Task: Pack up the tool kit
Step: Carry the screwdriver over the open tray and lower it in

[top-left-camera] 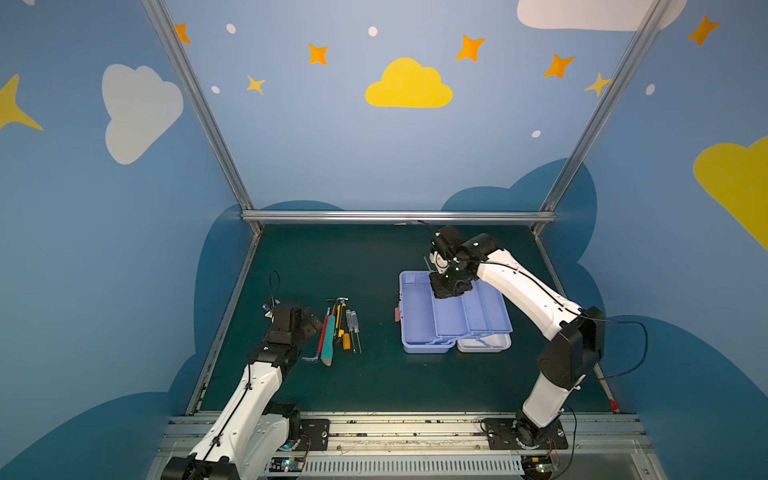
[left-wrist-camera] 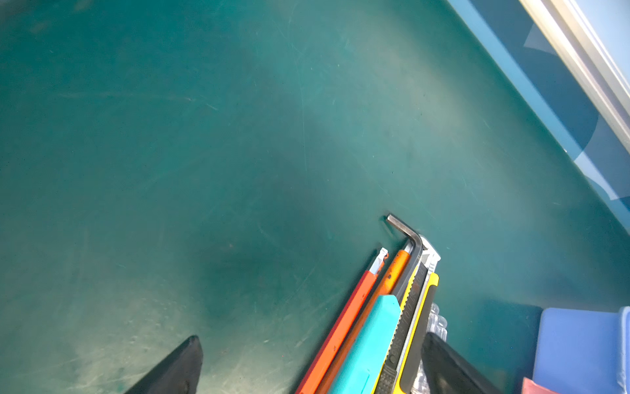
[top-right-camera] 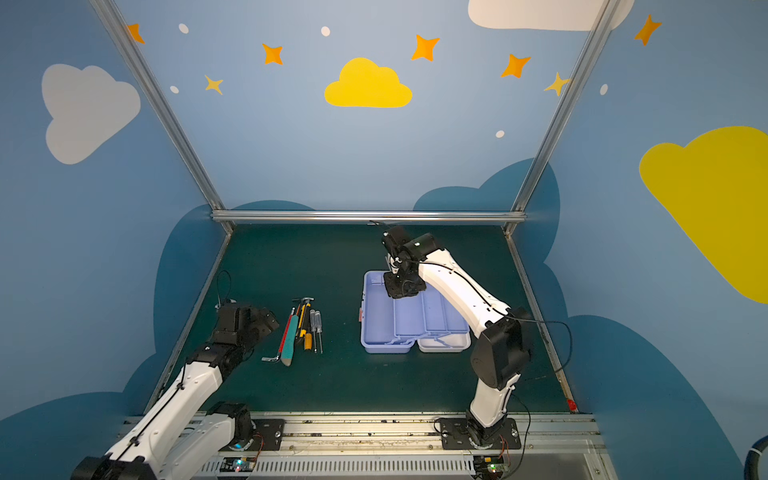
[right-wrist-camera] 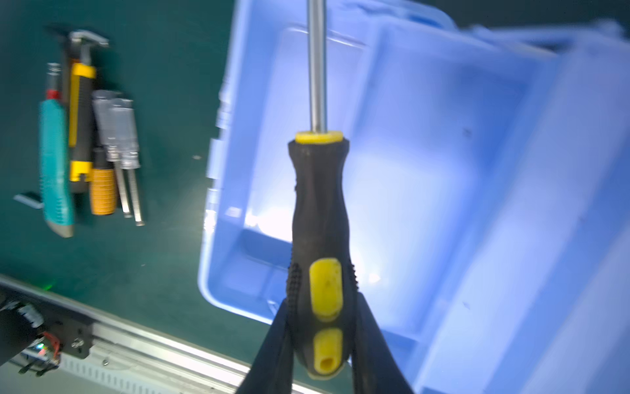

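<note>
Next, my right gripper moves away from the loose tools and down and releases the screwdriver into the empty outermost tray point(top-left-camera: 479, 310) point(right-wrist-camera: 525, 256), below it, past the middle tray.
The tool kit point(top-left-camera: 417, 320) point(top-right-camera: 378, 320) lies open on the green mat, with lavender trays folded out and the white lid point(top-left-camera: 484, 344) at its near right. My right gripper point(top-left-camera: 436, 266) point(right-wrist-camera: 322, 303) hangs over the box's far end, shut on a black-and-yellow screwdriver point(right-wrist-camera: 318, 211) whose shaft points across the deep tray. The other tools lie in a row point(top-left-camera: 338, 328) left of centre: a hex key point(left-wrist-camera: 407, 235), a teal knife point(left-wrist-camera: 371, 337), and clear-handled screwdrivers point(top-left-camera: 353, 322). My left gripper point(top-left-camera: 311, 324) point(left-wrist-camera: 312, 344) is open just left of that row, fingers above bare mat.
A pink-red handle point(top-left-camera: 397, 314) sticks out from the box's left side. An aluminium frame rail point(top-left-camera: 399, 216) bounds the mat at the back, and a rail point(top-left-camera: 415, 428) carrying the arm bases runs along the front. Blue painted walls enclose both sides.
</note>
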You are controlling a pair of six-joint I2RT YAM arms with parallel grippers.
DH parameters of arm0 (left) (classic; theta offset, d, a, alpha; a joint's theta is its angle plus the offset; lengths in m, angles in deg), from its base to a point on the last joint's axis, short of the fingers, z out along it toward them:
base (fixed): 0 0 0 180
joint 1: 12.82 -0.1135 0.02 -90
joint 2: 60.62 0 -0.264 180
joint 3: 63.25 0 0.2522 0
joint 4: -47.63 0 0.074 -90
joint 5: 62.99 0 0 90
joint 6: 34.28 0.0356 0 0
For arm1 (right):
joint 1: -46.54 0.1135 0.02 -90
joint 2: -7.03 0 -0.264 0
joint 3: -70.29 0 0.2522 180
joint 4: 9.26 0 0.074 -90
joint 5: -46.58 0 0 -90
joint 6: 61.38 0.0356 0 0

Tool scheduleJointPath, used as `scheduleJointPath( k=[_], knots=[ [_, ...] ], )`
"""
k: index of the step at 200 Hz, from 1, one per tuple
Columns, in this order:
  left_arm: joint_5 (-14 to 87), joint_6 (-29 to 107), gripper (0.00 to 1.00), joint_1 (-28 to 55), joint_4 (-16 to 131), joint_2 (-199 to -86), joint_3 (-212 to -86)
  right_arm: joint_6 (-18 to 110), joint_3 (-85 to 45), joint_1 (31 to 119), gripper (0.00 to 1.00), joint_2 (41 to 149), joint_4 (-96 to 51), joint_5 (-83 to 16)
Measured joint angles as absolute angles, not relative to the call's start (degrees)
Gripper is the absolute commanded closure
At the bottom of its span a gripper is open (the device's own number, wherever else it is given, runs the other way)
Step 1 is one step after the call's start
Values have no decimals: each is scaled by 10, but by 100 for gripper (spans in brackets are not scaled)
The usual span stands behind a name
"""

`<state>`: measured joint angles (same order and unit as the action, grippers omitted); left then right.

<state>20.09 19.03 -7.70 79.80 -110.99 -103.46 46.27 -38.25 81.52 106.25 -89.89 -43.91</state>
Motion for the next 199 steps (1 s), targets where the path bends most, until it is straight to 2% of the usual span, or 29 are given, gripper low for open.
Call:
scheduleJointPath(
  k=[76,123,136,155,174,199],
  knots=[
    [204,191,0,-77,805,-1118,-1043,459,-262,736,100,975,-897,-458],
    [208,193,0,-77,805,-1132,-1044,470,-227,713,100,965,-892,-460],
    [209,195,0,-77,806,-1133,-1046,475,-225,711,82,965,-891,-460],
    [210,195,0,-77,809,-1134,-1051,479,-225,710,67,965,-890,-460],
    [211,197,0,-77,809,-1134,-1055,481,-228,712,56,965,-893,-465],
    [211,197,0,-77,809,-1133,-1055,481,-253,721,50,967,-907,-482]
  ],
)
